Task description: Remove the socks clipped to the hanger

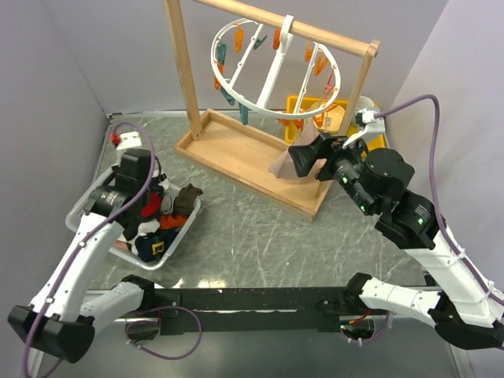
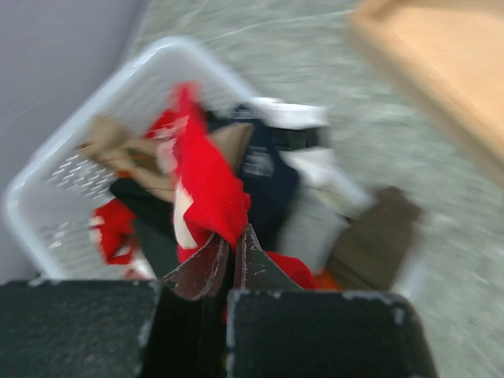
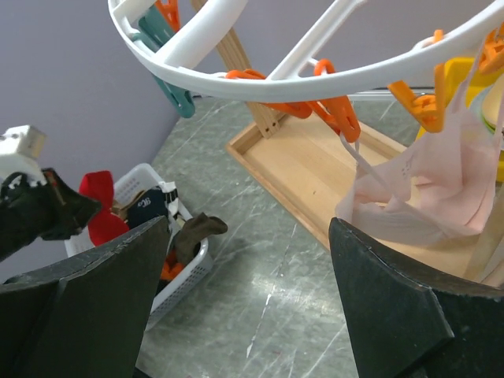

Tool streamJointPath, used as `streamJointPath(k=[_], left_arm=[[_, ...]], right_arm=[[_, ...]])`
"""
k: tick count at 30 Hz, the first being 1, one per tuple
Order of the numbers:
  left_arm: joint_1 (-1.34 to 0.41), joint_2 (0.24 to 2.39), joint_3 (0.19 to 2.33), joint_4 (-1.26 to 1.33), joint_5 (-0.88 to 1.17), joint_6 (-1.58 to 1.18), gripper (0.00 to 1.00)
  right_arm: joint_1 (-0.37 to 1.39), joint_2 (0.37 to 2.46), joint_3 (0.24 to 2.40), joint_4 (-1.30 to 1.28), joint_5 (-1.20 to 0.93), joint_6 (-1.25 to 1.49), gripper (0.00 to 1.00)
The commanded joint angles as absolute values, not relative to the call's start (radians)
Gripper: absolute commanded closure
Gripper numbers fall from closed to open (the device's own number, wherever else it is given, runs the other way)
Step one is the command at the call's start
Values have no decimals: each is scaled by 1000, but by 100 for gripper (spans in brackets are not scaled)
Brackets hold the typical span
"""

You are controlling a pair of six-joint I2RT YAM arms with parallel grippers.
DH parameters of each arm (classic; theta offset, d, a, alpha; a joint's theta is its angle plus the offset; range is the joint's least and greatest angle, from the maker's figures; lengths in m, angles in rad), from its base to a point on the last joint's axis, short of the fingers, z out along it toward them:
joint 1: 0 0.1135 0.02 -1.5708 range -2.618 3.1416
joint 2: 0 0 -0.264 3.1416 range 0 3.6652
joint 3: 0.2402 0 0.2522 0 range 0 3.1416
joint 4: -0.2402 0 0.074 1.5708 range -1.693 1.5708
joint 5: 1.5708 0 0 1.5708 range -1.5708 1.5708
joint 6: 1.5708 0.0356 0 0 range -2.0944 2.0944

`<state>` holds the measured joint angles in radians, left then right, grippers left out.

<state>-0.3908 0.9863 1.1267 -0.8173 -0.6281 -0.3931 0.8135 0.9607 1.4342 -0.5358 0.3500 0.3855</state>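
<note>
The red sock still hangs above the beige and navy socks, so the left gripper needs to move down next into the white basket [image 1: 186, 228], toward those socks, to let the red sock go.
The white round hanger [image 1: 275, 69] hangs from the wooden rack, with orange and teal clips on its ring [image 3: 315, 79]. One pale pink garment with thin straps [image 1: 283, 164] hangs from orange clips [image 3: 340, 118]; it also shows in the right wrist view [image 3: 429, 193]. My right gripper [image 1: 304, 157] is open, its jaws wide apart [image 3: 248, 228], with the pink garment just by its right finger. My left gripper [image 1: 146, 206] is shut on a red sock [image 2: 209, 185] over the white basket [image 1: 186, 228], which holds several socks in red, navy, black and beige.
The wooden rack's tray base [image 1: 236, 153] lies under the hanger, its posts at left and right. A yellow container [image 1: 303, 105] stands behind it. A brown sock [image 3: 197, 232] drapes over the basket rim. Grey walls close in at left and right.
</note>
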Motion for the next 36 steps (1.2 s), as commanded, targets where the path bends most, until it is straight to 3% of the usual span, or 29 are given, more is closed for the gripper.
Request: streamJointPath(k=[1,11,22,27,33,36], left_arm=[[-215,979,1101,-697,-563,-321,99],[-34,1123,1040,-525,-482,-362,99],[175,1571,1072,-512,-189,-394,99],[173,1430,1020,-474,-251,-406,63],[141,1165,1009,-500,-301,-431,50],[114,1069,1023,-526,-275,-445,38]], right_arm=[[810,924,1405,-497,333,394,10],[808,856,1329,-503,253,419,10],[810,738,1247,-520,265,414,10],[810,681,1223,-555,298,414,10],[810,655,1204,-589,321,377,6],[810,644,1169,-594,299,388,5]])
